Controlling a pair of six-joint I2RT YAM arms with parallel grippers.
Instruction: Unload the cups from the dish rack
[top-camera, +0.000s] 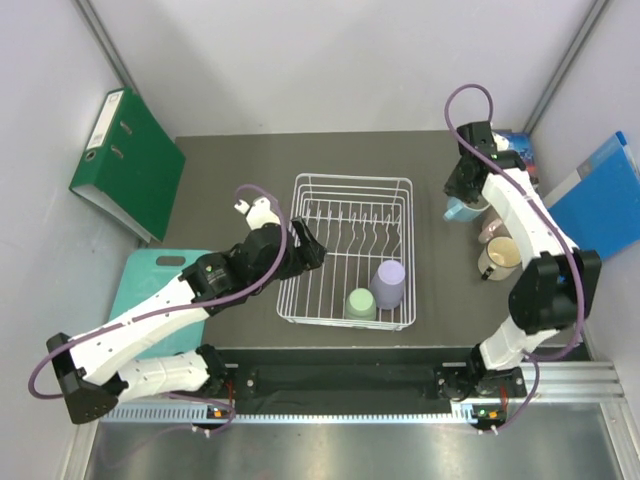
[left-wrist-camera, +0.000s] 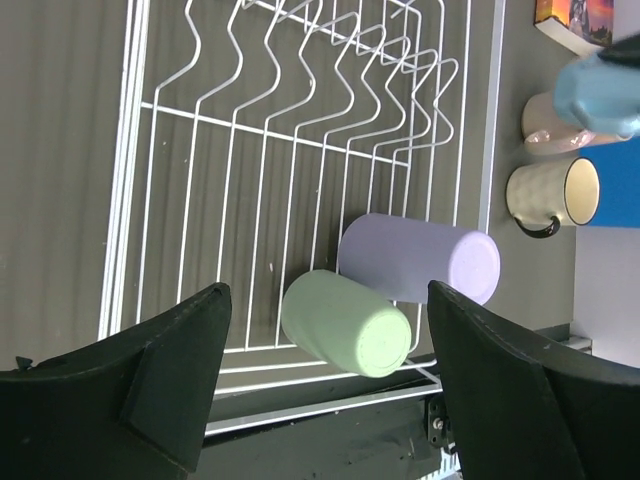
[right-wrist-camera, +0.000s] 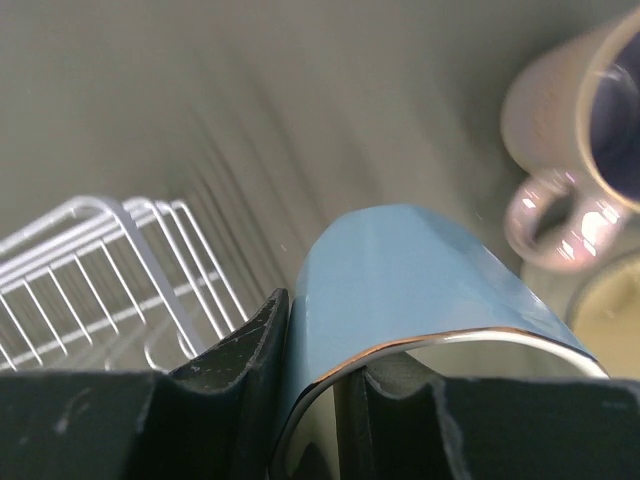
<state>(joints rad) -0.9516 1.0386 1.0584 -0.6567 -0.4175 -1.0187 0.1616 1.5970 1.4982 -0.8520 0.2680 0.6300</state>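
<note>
The tabletop beside the pink cup (top-camera: 492, 230) is open and free below, so next my right gripper should lower there, stand the light blue cup down and release the light blue cup's rim.
The white wire dish rack (top-camera: 297, 250) sits mid-table. A sage green cup (top-camera: 360, 303) and a lavender cup (top-camera: 388, 283) lie upside down in its near right corner. My left gripper (top-camera: 310, 248) hovers open over the rack's left side; its wrist view shows the green cup (left-wrist-camera: 345, 323) and lavender cup (left-wrist-camera: 418, 258) beyond the gripper (left-wrist-camera: 328, 295), untouched. My right gripper (top-camera: 466, 190) is shut on the rim of the light blue cup (right-wrist-camera: 420, 280), one finger inside and one outside, right of the rack. A pink cup (top-camera: 492, 230) and a cream cup (top-camera: 500, 258) stand on the table beside it.
A green binder (top-camera: 125, 165) leans at the back left, and a teal cutting board (top-camera: 150, 285) lies under my left arm. A blue folder (top-camera: 600, 195) stands against the right wall. A book (left-wrist-camera: 575, 20) lies behind the cups. A metal rail (top-camera: 350, 380) runs along the near edge.
</note>
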